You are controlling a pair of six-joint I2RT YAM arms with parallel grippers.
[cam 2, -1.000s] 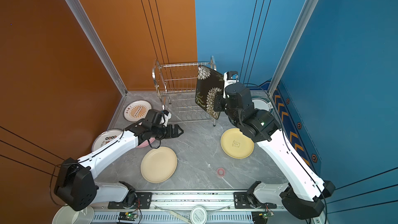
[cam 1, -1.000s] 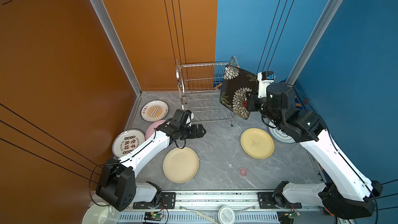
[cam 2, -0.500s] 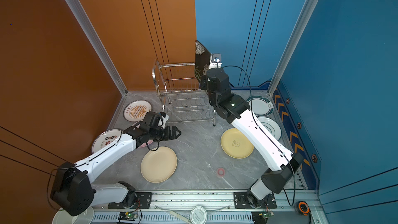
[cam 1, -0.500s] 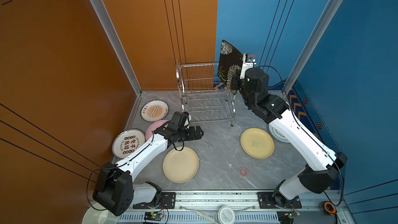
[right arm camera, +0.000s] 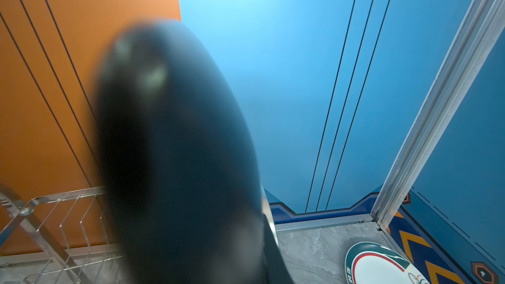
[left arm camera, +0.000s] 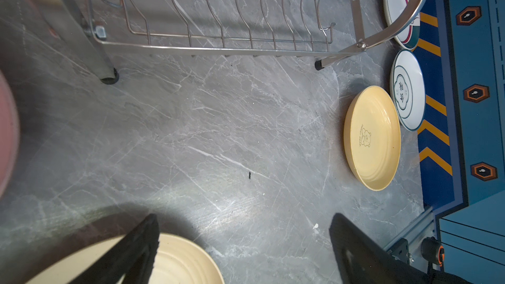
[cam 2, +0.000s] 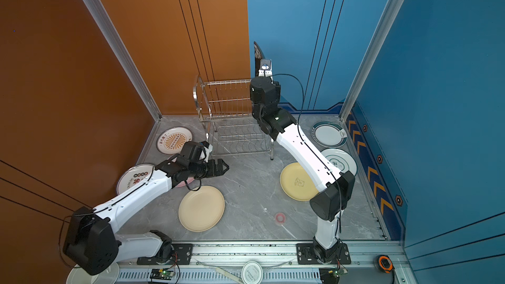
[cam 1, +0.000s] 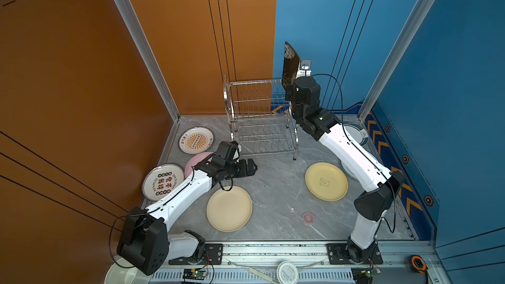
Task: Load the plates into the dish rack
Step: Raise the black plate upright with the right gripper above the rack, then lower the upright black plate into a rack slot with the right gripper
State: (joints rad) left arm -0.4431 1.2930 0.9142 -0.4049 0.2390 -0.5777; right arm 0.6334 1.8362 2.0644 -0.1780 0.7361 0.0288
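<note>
The upper level's end slot [cam 1: 284,108] is empty and lies below my right gripper, so next I will bring the gripper down, set the square black plate [cam 1: 290,60] into it and release it.
My right gripper [cam 1: 289,90] is shut on the lower edge of the square black floral plate [cam 1: 290,60], holding it upright and edge-on above the right end of the steel dish rack [cam 1: 259,110]. The plate's dark back [right arm camera: 175,146] fills the right wrist view. The rack holds nothing. My left gripper [cam 1: 250,168] hangs open over bare floor, between the rack and a cream plate [cam 1: 229,209]. A pink plate [cam 1: 195,161] and two printed plates [cam 1: 196,140] [cam 1: 163,181] lie left. A yellow plate [cam 1: 326,181] and two teal-rimmed plates [cam 2: 329,133] [cam 2: 338,161] lie right.
The orange and blue walls stand close behind the rack. A small pink ring [cam 1: 308,217] lies on the grey floor [cam 1: 273,187] near the front. A round white lid [cam 1: 287,271] and an orange tape measure [cam 1: 418,263] sit on the front rail.
The right arm has lifted the black plate from in front of the rack's right end to high above it and turned it edge-on. The left gripper has drifted slightly to the left, still open.
</note>
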